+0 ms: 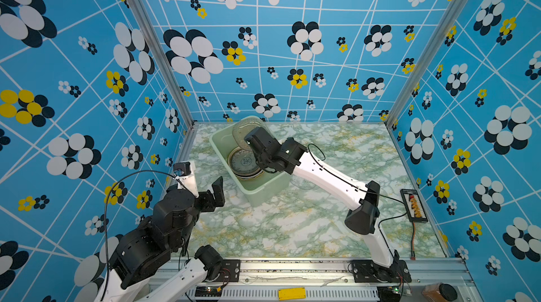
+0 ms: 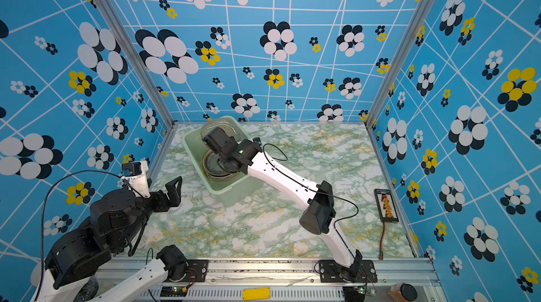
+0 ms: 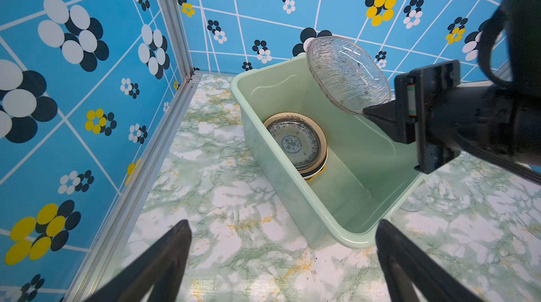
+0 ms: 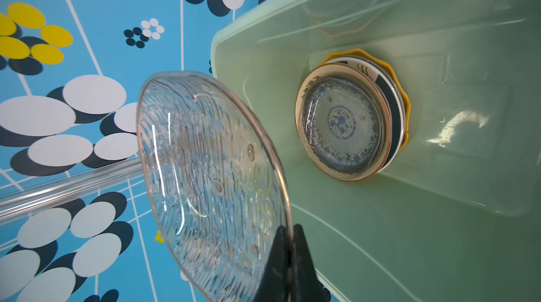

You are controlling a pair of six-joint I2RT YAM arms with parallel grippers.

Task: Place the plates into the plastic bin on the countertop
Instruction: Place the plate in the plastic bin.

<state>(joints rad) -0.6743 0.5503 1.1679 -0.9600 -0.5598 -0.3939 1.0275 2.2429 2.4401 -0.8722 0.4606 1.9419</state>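
Observation:
I should lower the tilted clear glass plate into the bin with my right gripper, onto the stack of plates below, and let go of the plate's rim.
The pale green plastic bin (image 1: 263, 195) (image 2: 234, 195) stands at the back left of the marbled countertop (image 1: 292, 227). Inside it lies a stack of plates (image 1: 244, 164) (image 4: 342, 124), with a clear glass one on top, over a blue-patterned one, and a yellow scalloped one at the bottom. My right gripper (image 4: 288, 227) (image 3: 366, 111) is shut on the rim of a clear glass plate (image 4: 210, 174) (image 3: 345, 75) (image 1: 241, 132), held tilted over the bin's far end. Another clear glass plate (image 1: 304, 184) (image 3: 415, 201) rests faintly on the countertop beside the bin, under the right arm. My left gripper (image 3: 284, 223) (image 1: 216, 193) hangs open near the bin's near left corner, holding nothing.
Blue flowered walls close in the left, back and right. A black connector board (image 1: 414, 205) with a red cable lies at the countertop's right edge. An aluminium rail (image 1: 292, 268) carries both arm bases along the front, and a dark-lidded jar (image 1: 439, 293) stands at its right end.

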